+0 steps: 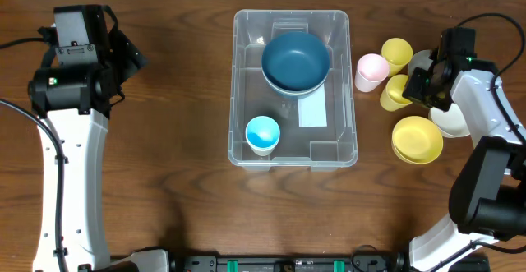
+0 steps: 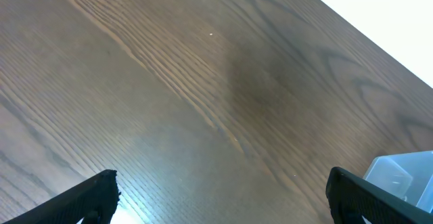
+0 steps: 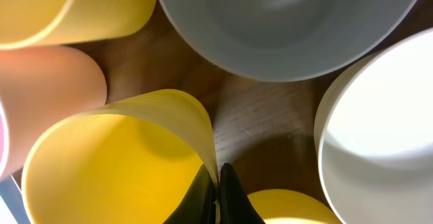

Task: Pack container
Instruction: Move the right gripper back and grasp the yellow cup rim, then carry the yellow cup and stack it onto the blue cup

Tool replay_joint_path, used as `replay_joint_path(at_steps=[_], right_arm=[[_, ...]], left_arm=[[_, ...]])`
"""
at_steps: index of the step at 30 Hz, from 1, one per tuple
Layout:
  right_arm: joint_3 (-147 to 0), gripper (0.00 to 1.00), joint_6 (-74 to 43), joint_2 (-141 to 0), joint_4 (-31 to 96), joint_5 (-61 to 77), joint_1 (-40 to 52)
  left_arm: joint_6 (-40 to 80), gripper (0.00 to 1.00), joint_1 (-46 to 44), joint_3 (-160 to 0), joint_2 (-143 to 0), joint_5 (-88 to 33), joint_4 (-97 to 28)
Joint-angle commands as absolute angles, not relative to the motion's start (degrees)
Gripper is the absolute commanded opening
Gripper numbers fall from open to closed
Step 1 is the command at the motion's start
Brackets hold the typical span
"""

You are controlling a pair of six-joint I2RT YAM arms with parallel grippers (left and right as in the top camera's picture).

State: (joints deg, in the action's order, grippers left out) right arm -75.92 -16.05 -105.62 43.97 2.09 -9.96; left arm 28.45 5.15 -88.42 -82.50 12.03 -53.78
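Note:
My right gripper lifts, crosses over, lowers the yellow cup inside the empty light blue cup (image 1: pixel 263 131) and releases next. The light blue cup stands left in the overhead view.
The clear plastic container (image 1: pixel 292 153) stands mid-table with a white label on its base. Inside are a dark blue bowl (image 1: pixel 296 61) at the far end and a light blue cup (image 1: pixel 262 133) at the near left. My right gripper (image 1: pixel 421 85) is shut on the rim of a yellow cup (image 1: pixel 394 94) right of the container; in the right wrist view its fingers (image 3: pixel 218 183) pinch the yellow cup's wall (image 3: pixel 115 163). My left gripper (image 2: pixel 220 197) is open and empty over bare table at the left; a container corner (image 2: pixel 402 173) shows at its right.
Right of the container stand a pink cup (image 1: pixel 371 71), another yellow cup (image 1: pixel 396 54), a yellow bowl (image 1: pixel 417 139), a white bowl (image 1: pixel 450 121) and a grey bowl (image 3: pixel 291 21). They crowd closely around the held cup.

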Motion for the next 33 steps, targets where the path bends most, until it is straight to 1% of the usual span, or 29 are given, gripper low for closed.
replay_joint_path(at_steps=[1, 7, 11, 16, 19, 25, 30, 33], right_arm=[[-76.29, 0.01, -14.50, -102.85, 45.01, 2.00, -10.11], [-76.42, 0.01, -14.50, -90.89, 46.19, 2.48, -9.65], [-76.42, 0.01, -14.50, -80.95, 47.55, 3.27, -7.07], [-76.42, 0.01, -14.06, -69.95, 49.04, 3.25, 1.19], [-76.42, 0.01, -14.06, -66.08, 48.90, 3.25, 8.54], [-76.40, 0.01, -14.09, -66.17, 48.03, 2.98, 22.02], [-76.38, 0.01, -14.04, -72.40, 45.67, 2.37, 31.00], [-76.38, 0.01, -14.04, -77.23, 44.07, 2.37, 34.79]], left_arm=[[28.10, 0.98, 5.23, -89.27, -82.41, 12.69, -53.95], [28.10, 0.98, 5.23, -89.27, -82.41, 12.69, -53.95], [28.10, 0.98, 5.23, -89.27, -82.41, 12.69, -53.95], [28.10, 0.98, 5.23, -89.27, -82.41, 12.69, -53.95], [28.10, 0.98, 5.23, -89.27, -82.41, 12.67, -53.95], [28.10, 0.98, 5.23, -89.27, -82.41, 12.69, -53.95], [28.10, 0.98, 5.23, -89.27, -82.41, 12.67, -53.95], [28.10, 0.98, 5.23, -89.27, -82.41, 12.69, -53.95]])
